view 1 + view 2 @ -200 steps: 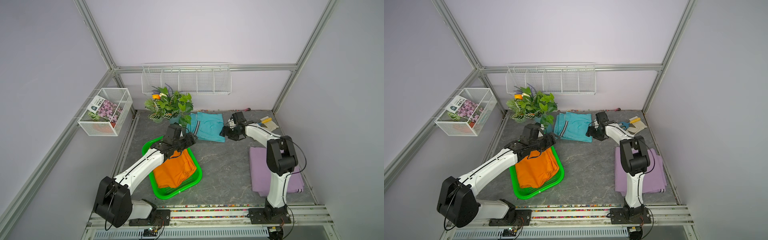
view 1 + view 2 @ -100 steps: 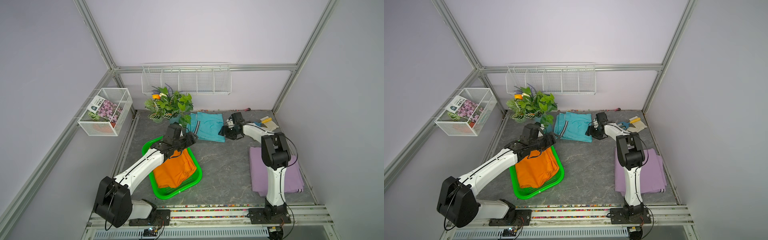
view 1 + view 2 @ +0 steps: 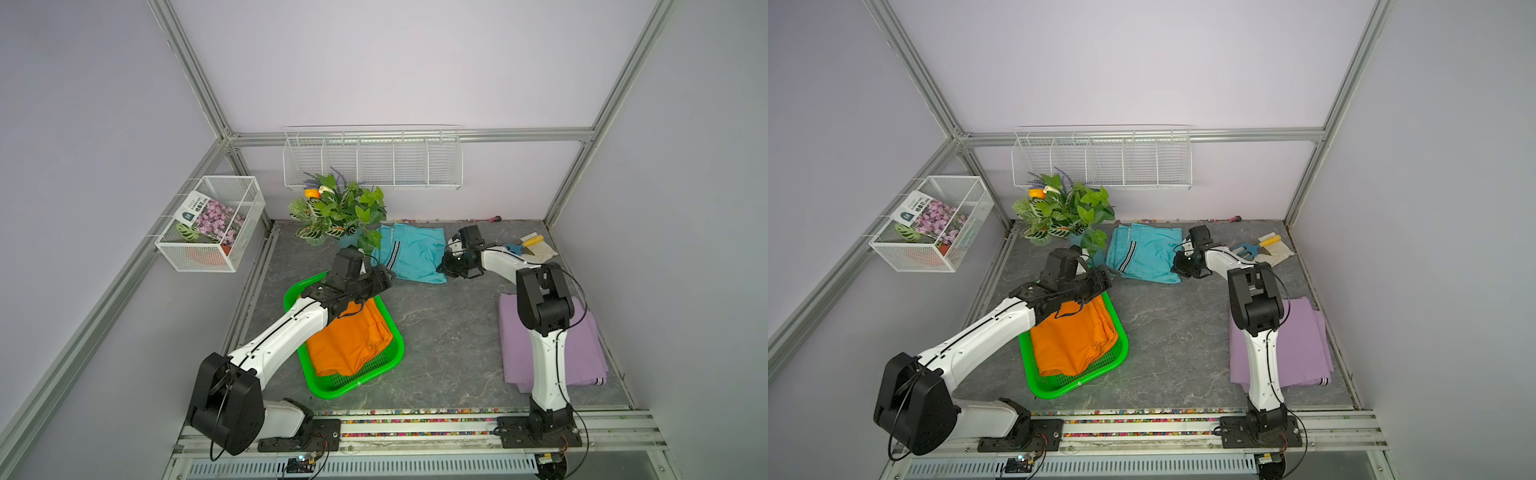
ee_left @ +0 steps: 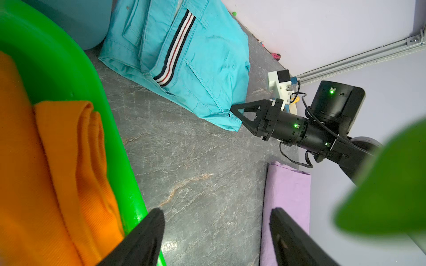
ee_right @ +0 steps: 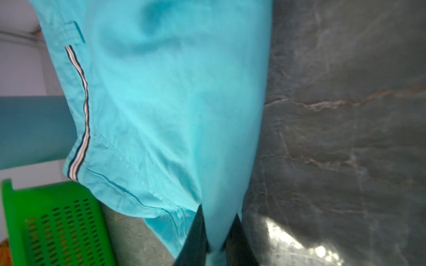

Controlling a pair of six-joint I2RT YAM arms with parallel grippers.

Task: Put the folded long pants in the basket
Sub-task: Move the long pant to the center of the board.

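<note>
Bare tabletop lies back from my right gripper, before the lavender pants [image 3: 582, 353], so it should drag the teal corner back toward them and let it go.
The green basket [image 3: 374, 376] sits front left on the grey table with the orange folded pants [image 3: 349, 345] inside it. My left gripper [image 4: 216, 214] hangs open over the basket's far rim [image 4: 110, 129], holding nothing. The teal striped pants [image 3: 415, 253] lie at the back, and my right gripper [image 5: 218, 211] is shut on their near right corner, with cloth pinched between its fingers. In the left wrist view, the right gripper [image 4: 235, 110] bites that teal edge [image 4: 196, 57]. The lavender pants [image 3: 582, 353] lie flat at the right, partly behind the right arm.
A potted plant [image 3: 340, 208] stands at the back left, close to the teal pants and the left gripper. Pale gloves with a small trowel [image 3: 528, 245] lie at the back right. A white wire box [image 3: 212, 224] and a long wire rack [image 3: 374, 158] hang on the walls.
My right gripper has closed on the corner of the teal pants, and the right arm's elbow has shifted. The left arm and the other garments have stayed put, but the teal pants have shifted slightly left.
</note>
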